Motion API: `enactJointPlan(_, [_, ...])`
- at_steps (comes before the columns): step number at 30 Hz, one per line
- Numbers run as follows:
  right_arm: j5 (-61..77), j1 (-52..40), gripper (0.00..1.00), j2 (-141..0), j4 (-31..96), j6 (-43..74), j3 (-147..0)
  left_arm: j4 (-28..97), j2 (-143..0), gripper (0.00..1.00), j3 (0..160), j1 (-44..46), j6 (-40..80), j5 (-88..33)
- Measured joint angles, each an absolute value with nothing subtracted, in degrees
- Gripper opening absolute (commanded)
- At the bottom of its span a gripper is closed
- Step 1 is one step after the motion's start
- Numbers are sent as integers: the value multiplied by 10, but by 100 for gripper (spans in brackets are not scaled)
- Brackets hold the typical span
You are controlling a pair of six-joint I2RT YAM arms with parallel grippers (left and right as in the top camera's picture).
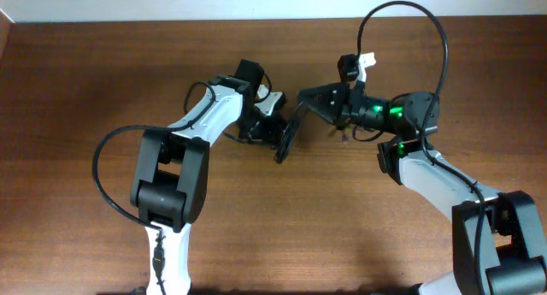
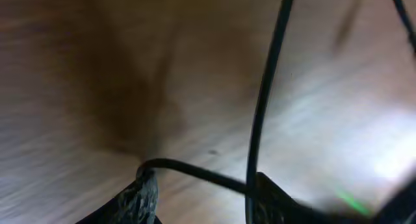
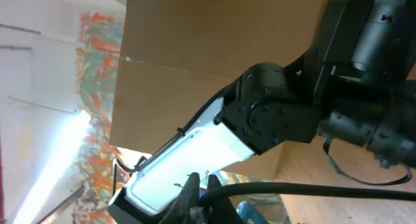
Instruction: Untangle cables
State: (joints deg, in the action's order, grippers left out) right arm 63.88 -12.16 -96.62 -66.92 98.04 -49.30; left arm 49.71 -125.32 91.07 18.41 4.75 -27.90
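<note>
Next, my right gripper will tip down, swing rightward in the overhead view to the bare tabletop below it, clear of my left gripper, lower and release the cable.
A thin black cable [image 1: 289,128] hangs over the middle of the wooden table between my two grippers. My right gripper [image 1: 301,98] is shut on one end of it. In the right wrist view the cable [image 3: 312,190] leaves the pinched fingers [image 3: 192,191] and runs off to the right. My left gripper [image 1: 279,145] is just below, and its view is blurred. There its fingers [image 2: 140,198] stand apart, with one strand [image 2: 195,172] lying across the gap from fingertip to fingertip. A second strand [image 2: 263,87] drops straight down past the right finger.
The brown wooden table [image 1: 102,64] ends at a pale wall along the back. Thick black cables loop off both arms, one above the right arm [image 1: 427,21] and one beside the left arm [image 1: 102,158]. The left arm's white link [image 3: 188,152] takes up a small part of the right wrist view.
</note>
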Motion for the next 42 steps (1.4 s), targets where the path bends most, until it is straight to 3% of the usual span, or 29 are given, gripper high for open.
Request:
enactJointPlan(9, [673, -111, 4, -968, -712, 1014, -512, 499, -1253, 44, 913, 187, 83, -185])
enactJointPlan(13, [730, -58, 4, -968, -708, 1015, -513, 508, -1253, 43, 917, 187, 97, -146])
enactJointPlan(22, [865, -19, 4, -971, -690, 941, -515, 511, -1251, 43, 917, 187, 114, -109])
enactJointPlan(24, [865, -18, 4, -982, -622, 905, -518, 512, -1250, 43, 917, 185, 117, -104])
enactJointPlan(26, [846, -16, 4, -997, -472, 835, -522, 512, -1250, 43, 917, 182, 117, -99])
enactJointPlan(31, [726, -15, 4, -1020, -57, 544, -528, 512, -1250, 44, 917, 182, 119, -93])
enactJointPlan(33, [618, -15, 4, -1020, 131, 418, -528, 512, -1250, 35, 917, 182, 119, -89])
enactJointPlan(34, [573, -15, 4, -1020, 171, 381, -526, 512, -1250, 29, 917, 181, 119, -87])
enactJointPlan(37, [395, -15, 4, -1019, 329, 297, -527, 512, -1250, 26, 917, 179, 121, -83])
enactJointPlan(40, [231, -16, 9, -1014, 420, 257, -529, 512, -1250, 31, 917, 178, 121, -83])
enactJointPlan(42, [196, -16, 13, -1010, 436, 249, -535, 511, -1250, 31, 917, 179, 123, -86])
